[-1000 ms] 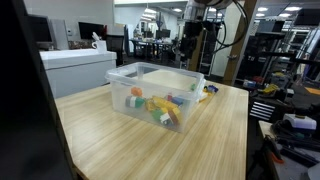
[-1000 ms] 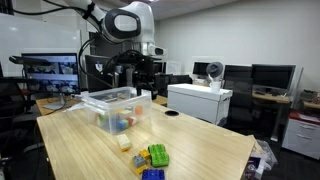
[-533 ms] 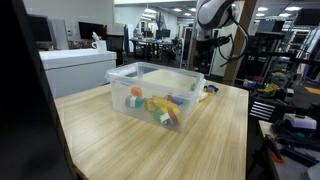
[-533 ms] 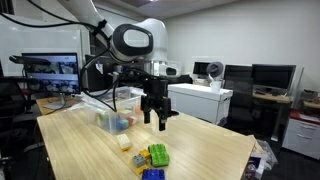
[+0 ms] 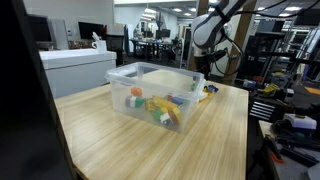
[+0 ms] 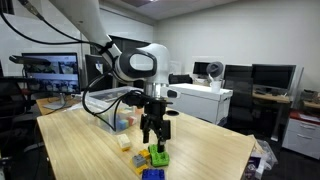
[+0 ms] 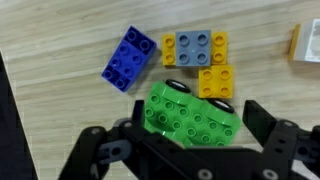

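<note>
The green piece is below my gripper and is nearly as long as the space between the open fingers, so next my gripper will turn and lower to close around the green piece's studded middle.
A green brick piece with black wheels lies on the wooden table, directly under my gripper. The gripper is open, one black finger on either side of the piece and nothing held. Beside the green piece lie a blue brick and a cluster of yellow bricks with a grey-blue stud plate. In an exterior view the gripper hangs just above the green piece, with the blue brick in front. In an exterior view the arm reaches down behind the bin.
A clear plastic bin holding several coloured toys stands mid-table; it also shows behind the arm. A small yellow block lies near the bricks. The table edge is close to the bricks. A white cabinet stands behind.
The arm has swung away from above the bin toward the loose bricks and come down over the green piece. The gripper stayed open.
</note>
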